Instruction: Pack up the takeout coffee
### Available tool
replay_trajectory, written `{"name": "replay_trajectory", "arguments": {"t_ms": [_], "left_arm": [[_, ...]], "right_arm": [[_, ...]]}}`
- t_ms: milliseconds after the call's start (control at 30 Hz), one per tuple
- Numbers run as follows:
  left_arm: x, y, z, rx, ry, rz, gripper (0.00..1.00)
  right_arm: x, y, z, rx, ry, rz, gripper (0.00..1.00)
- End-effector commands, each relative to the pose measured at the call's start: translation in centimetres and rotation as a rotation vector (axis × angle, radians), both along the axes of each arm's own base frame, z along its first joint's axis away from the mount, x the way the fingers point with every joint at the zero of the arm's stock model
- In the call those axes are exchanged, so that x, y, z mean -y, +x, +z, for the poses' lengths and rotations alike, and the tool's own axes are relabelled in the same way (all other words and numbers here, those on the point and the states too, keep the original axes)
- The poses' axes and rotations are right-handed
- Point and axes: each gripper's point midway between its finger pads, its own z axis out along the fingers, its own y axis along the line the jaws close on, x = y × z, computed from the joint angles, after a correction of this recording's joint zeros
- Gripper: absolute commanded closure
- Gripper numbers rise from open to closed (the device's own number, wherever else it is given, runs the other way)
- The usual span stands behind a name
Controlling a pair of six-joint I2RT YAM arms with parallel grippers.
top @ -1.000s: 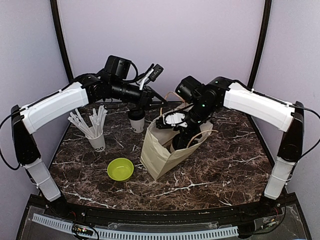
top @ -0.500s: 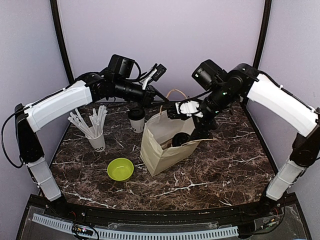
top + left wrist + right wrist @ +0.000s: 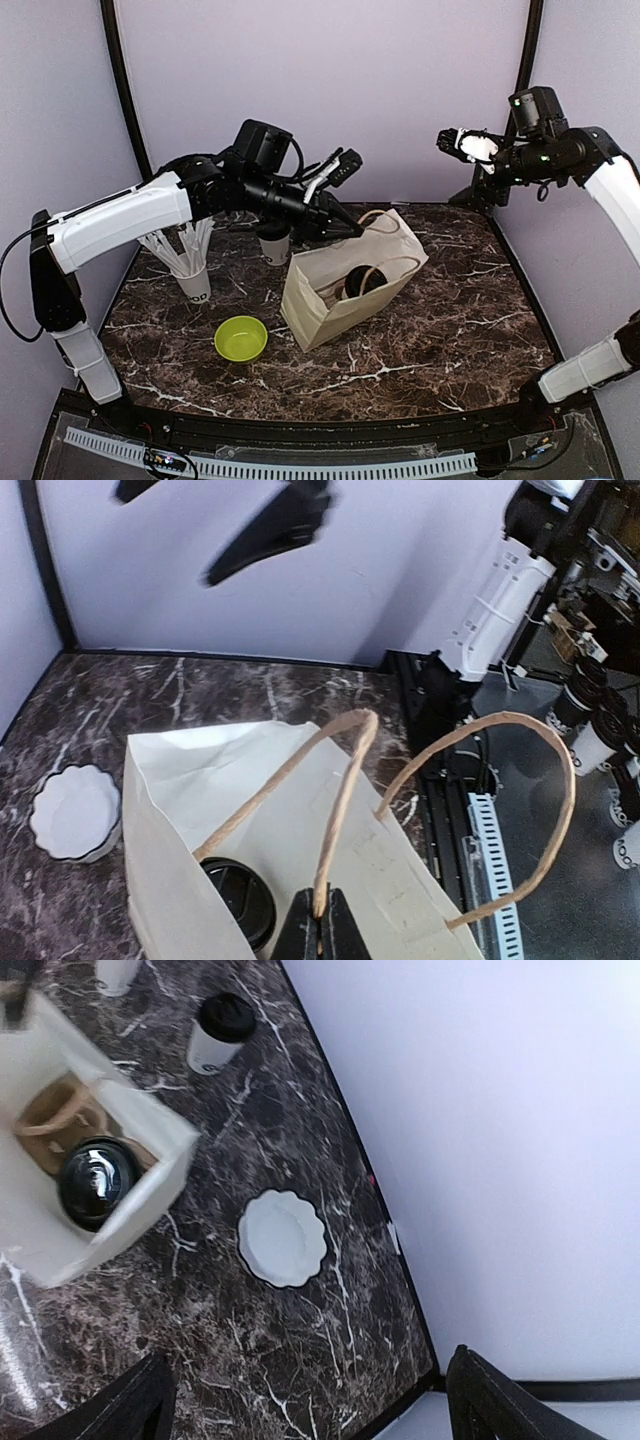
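Note:
My left gripper moves next toward the bag's rim by the second cup, to its left in the top view, to straighten the leaning bag before it releases the bag's twine.
A white paper bag (image 3: 335, 290) stands at the table's middle, leaning right. One takeout coffee cup sits inside it, its black lid (image 3: 362, 279) (image 3: 238, 900) (image 3: 97, 1182) showing. The second cup (image 3: 274, 243) (image 3: 220, 1032) stands upright on the table behind the bag's left side. My left gripper (image 3: 350, 226) (image 3: 322, 920) is shut on one of the bag's brown twine handles (image 3: 340, 800), above the bag's mouth. My right gripper (image 3: 465, 145) (image 3: 310, 1390) hangs open and empty, high at the back right, well clear of the bag.
A white cup full of straws (image 3: 192, 272) stands at the left. A lime-green bowl (image 3: 241, 338) sits in front of it. A white scalloped dish (image 3: 283, 1238) (image 3: 75, 812) lies on the marble behind the bag. Walls close off the back and sides.
My right gripper rose out of the bag and swung up to the back right, leaving a cup inside. My left gripper moved right, still shut on the bag handle.

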Motion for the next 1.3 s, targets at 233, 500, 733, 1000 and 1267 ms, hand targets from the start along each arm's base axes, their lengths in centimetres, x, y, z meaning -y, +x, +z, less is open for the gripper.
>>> {"name": "replay_trajectory", "arguments": {"t_ms": [233, 500, 733, 1000, 1267], "left_arm": [[2.5, -11.2, -0.7, 0.007, 0.001, -0.265, 1.00], [2.4, -12.1, 0.1, 0.054, -0.008, -0.269, 1.00], [2.3, -9.6, 0.6, 0.153, 0.015, -0.179, 1.00], [1.1, -3.8, 0.0, 0.158, 0.047, -0.046, 1.00], [-0.4, 3.0, -1.4, 0.182, 0.092, 0.138, 0.97]], "right_arm": [[2.1, 5.9, -5.7, -0.157, 0.116, -0.143, 0.06], [1.3, 5.5, -6.1, -0.194, 0.139, -0.109, 0.06], [0.9, 5.3, -5.3, -0.206, 0.169, -0.091, 0.06], [-0.9, 3.1, -5.5, -0.313, 0.226, 0.020, 0.07], [-2.3, 2.3, -7.1, -0.425, 0.252, 0.102, 0.10]]}}
